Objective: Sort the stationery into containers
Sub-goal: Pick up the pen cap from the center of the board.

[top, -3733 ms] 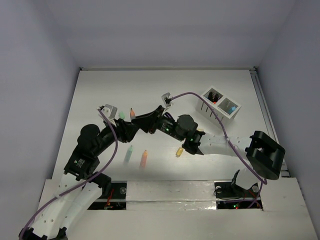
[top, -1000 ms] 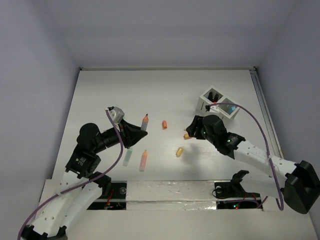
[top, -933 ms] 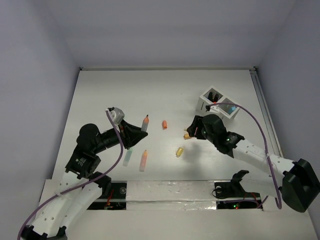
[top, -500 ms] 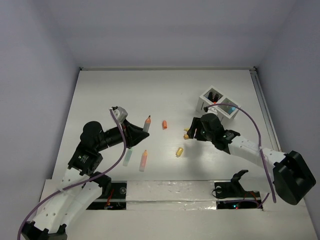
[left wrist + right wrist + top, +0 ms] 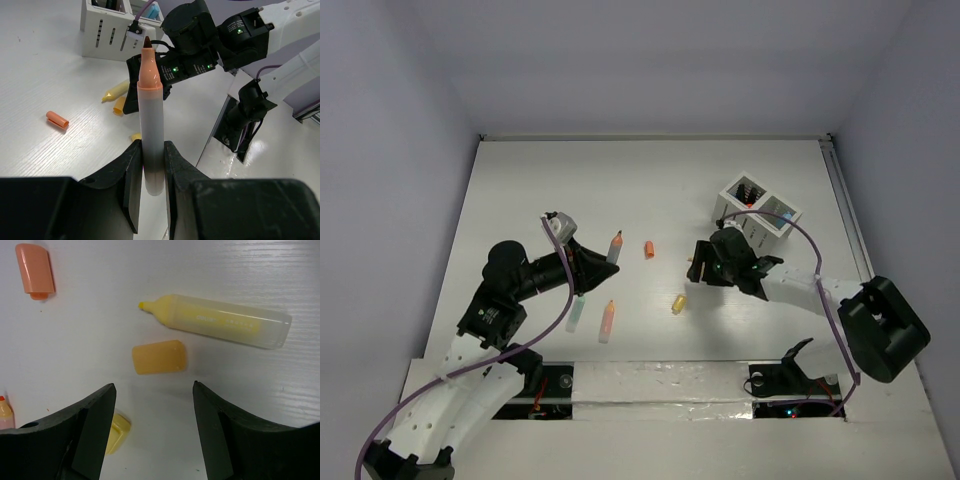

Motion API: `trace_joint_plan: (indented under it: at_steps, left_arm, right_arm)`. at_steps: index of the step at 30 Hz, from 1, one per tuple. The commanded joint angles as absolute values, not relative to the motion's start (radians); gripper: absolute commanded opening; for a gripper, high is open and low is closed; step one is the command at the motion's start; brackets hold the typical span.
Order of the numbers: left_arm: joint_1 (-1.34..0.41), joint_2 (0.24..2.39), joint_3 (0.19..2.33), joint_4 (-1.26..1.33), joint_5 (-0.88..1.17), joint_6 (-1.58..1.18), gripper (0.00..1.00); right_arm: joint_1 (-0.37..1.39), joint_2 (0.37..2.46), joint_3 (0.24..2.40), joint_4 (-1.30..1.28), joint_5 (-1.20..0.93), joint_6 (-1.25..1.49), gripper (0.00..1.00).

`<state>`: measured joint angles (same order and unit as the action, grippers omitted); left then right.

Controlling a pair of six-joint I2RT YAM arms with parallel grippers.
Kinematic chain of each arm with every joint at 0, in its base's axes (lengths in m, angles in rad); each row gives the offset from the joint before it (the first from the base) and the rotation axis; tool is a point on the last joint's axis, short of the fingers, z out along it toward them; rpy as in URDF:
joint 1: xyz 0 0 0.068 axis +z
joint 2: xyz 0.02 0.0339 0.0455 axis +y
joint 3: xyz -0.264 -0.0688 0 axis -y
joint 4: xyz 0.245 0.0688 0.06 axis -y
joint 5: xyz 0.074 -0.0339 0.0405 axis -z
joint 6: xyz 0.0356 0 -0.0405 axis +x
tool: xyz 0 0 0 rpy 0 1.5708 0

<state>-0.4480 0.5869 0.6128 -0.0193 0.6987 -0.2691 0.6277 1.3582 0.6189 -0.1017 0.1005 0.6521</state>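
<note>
The right gripper lowers and turns to straddle the cap next. The light orange cap beside the uncapped highlighter (image 5: 220,321) lies below, crosswise to the fingers.
My left gripper (image 5: 152,165) is shut on the grey barrel of an uncapped orange marker (image 5: 151,120), held upright above the table; in the top view the marker (image 5: 613,247) sticks out of that gripper (image 5: 596,262). Its orange cap (image 5: 649,249) lies loose nearby. My right gripper (image 5: 152,387) hangs open just above a light orange cap (image 5: 159,357), with an uncapped yellow highlighter (image 5: 220,321) lying beyond it. The white divided box (image 5: 757,213) stands behind the right gripper (image 5: 702,265), with markers inside.
A yellow cap (image 5: 679,303) lies near the middle front. A mint highlighter (image 5: 577,313) and an orange highlighter (image 5: 607,320) lie side by side near the front edge. The orange cap (image 5: 35,270) also shows at the right wrist view's top left.
My right gripper has swung right and down over the light orange cap and yellow highlighter, and its jaws have widened. The left arm has shifted slightly, still holding the orange marker.
</note>
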Motion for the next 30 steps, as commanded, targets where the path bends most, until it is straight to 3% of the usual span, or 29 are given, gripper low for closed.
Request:
trace_joint_plan:
  at_steps: [1, 16, 30]
  left_arm:
    - [-0.451, 0.58, 0.604, 0.034, 0.703, -0.253, 0.0]
    - [-0.451, 0.581, 0.604, 0.031, 0.696, -0.253, 0.0]
    - [-0.451, 0.561, 0.604, 0.031, 0.692, -0.255, 0.0]
  right_arm:
    - [0.623, 1.382, 0.67, -0.029, 0.089, 0.657, 0.69]
    - [0.623, 1.535, 0.755, 0.011, 0.103, 0.589, 0.64]
    - [0.623, 1.589, 0.856, -0.101, 0.084, 0.489, 0.66]
